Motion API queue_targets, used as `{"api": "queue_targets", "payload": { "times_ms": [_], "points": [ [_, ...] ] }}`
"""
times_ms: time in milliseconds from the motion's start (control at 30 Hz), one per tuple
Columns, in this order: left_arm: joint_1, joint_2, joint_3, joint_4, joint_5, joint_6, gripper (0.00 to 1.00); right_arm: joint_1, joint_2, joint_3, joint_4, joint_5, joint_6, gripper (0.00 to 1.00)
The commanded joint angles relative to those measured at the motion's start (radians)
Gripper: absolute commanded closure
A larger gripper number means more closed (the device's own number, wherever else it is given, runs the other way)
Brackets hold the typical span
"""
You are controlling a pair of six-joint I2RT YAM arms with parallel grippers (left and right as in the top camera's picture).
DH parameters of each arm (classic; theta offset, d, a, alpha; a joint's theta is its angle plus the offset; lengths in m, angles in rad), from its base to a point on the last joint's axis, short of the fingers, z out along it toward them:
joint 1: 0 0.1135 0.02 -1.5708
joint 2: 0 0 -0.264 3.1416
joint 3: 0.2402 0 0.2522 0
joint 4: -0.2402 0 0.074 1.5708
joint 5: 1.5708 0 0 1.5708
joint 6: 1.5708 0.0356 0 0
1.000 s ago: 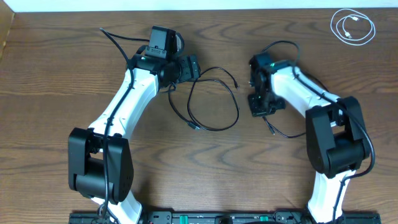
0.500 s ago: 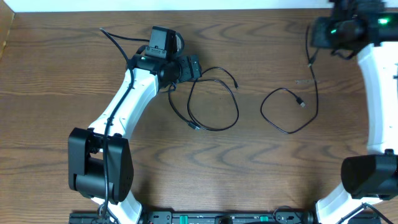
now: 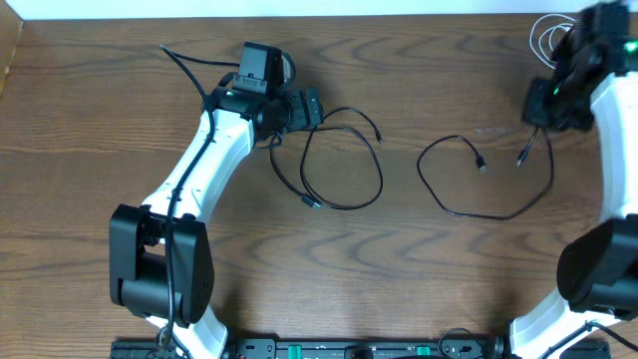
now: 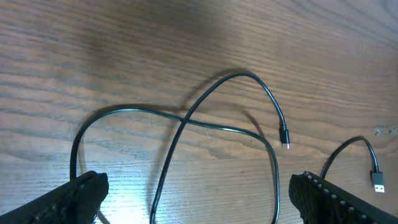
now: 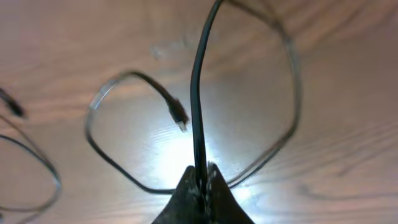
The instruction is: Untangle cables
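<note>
Next I will lower my right gripper toward the cable's plug on the tabletop and release, since that plug lies below it and to its left in the overhead view.
One black cable (image 3: pixel 349 206) lies in a crossed loop on the table in front of my left gripper (image 3: pixel 302 108). In the left wrist view this cable (image 4: pixel 186 121) runs between the wide-open fingers of the left gripper (image 4: pixel 199 199), which hold nothing. My right gripper (image 3: pixel 546 100) is shut on a second black cable (image 3: pixel 498 216), whose loop trails left on the table while one plug hangs below the jaws. The right wrist view shows the right gripper (image 5: pixel 202 177) pinching that cable (image 5: pixel 199 93). A coiled white cable (image 3: pixel 536 38) lies at the far right corner, partly hidden by the right arm.
The left arm's own thick black wire (image 3: pixel 179 62) arcs over the table at the far left. The table's far edge (image 3: pixel 299 14) meets a white strip behind both arms. The second cable's plug (image 4: pixel 379 180) shows at the right of the left wrist view.
My right gripper carried the second black cable from the table's middle to the far right, then came down and forward a little. That cable now lies apart from the first. The left arm has not moved.
</note>
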Motion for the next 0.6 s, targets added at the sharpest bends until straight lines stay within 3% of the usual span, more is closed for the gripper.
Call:
{"api": "queue_targets", "payload": {
  "times_ms": [0, 300, 567],
  "points": [
    [0.003, -0.002, 0.007, -0.001, -0.007, -0.005, 0.02, 0.005, 0.015, -0.150, 0.098, 0.012, -0.048, 0.98],
    [0.003, -0.002, 0.007, -0.001, -0.007, -0.005, 0.02, 0.088, 0.015, -0.467, 0.480, 0.026, -0.100, 0.95],
    [0.003, -0.002, 0.007, -0.001, -0.007, -0.005, 0.02, 0.084, 0.015, -0.571, 0.595, 0.114, -0.072, 0.91]
  ]
}}
